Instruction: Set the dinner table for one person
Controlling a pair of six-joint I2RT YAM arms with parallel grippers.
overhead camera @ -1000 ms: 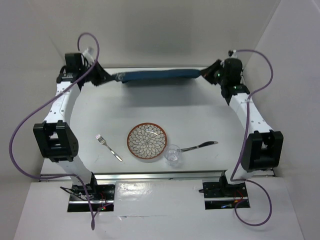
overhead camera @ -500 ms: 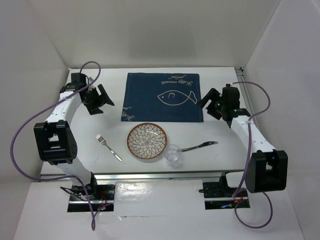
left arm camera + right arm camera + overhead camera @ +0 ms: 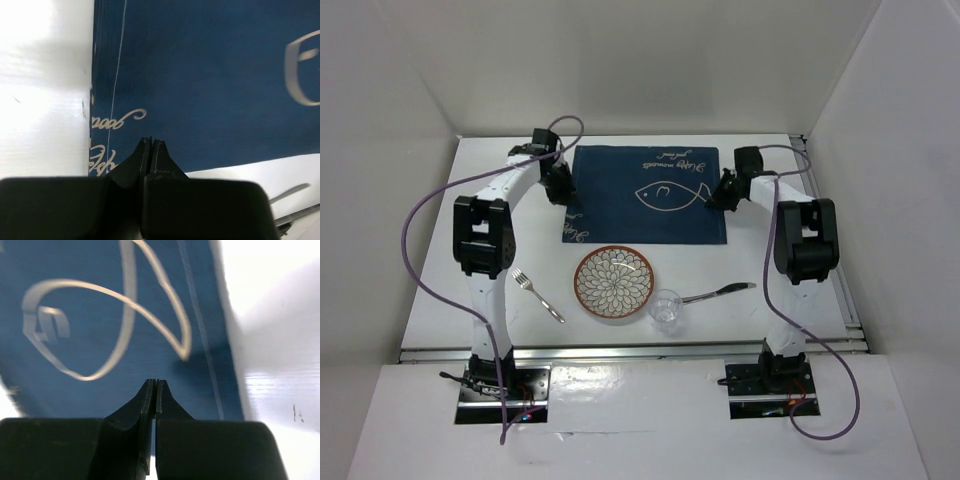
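Observation:
The cloth by the fish's tail (image 3: 706,213) (image 3: 159,372) is next: my right gripper lowers onto it, drags it back and releases, as bare tabletop parts it from the knife.
The white dinner table (image 3: 500,240) bears a navy blue cloth (image 3: 640,215) with a white fish drawing, lying flat at the far middle. In front of it are a patterned plate (image 3: 613,284), a fork (image 3: 537,294) to its left, a clear glass (image 3: 666,307) and a knife (image 3: 720,292) to its right. My left gripper (image 3: 560,187) is shut at the cloth's left edge (image 3: 200,75), its tips (image 3: 151,141) over the fabric. My right gripper (image 3: 725,192) is shut at the cloth's right edge (image 3: 100,290), its tips (image 3: 154,382) over the fabric. Nothing shows between either pair of jaws.
White walls close in the table at the back and on both sides. An aluminium rail (image 3: 640,350) runs along the near edge. Purple cables loop from both arms. Bare tabletop shows beside the cloth in the left wrist view (image 3: 45,100) and the right wrist view (image 3: 280,340).
A second ago both grippers held the cloth raised at the far edge. It then lay flat with the arms apart. Now both grippers have moved in to its side edges and are shut.

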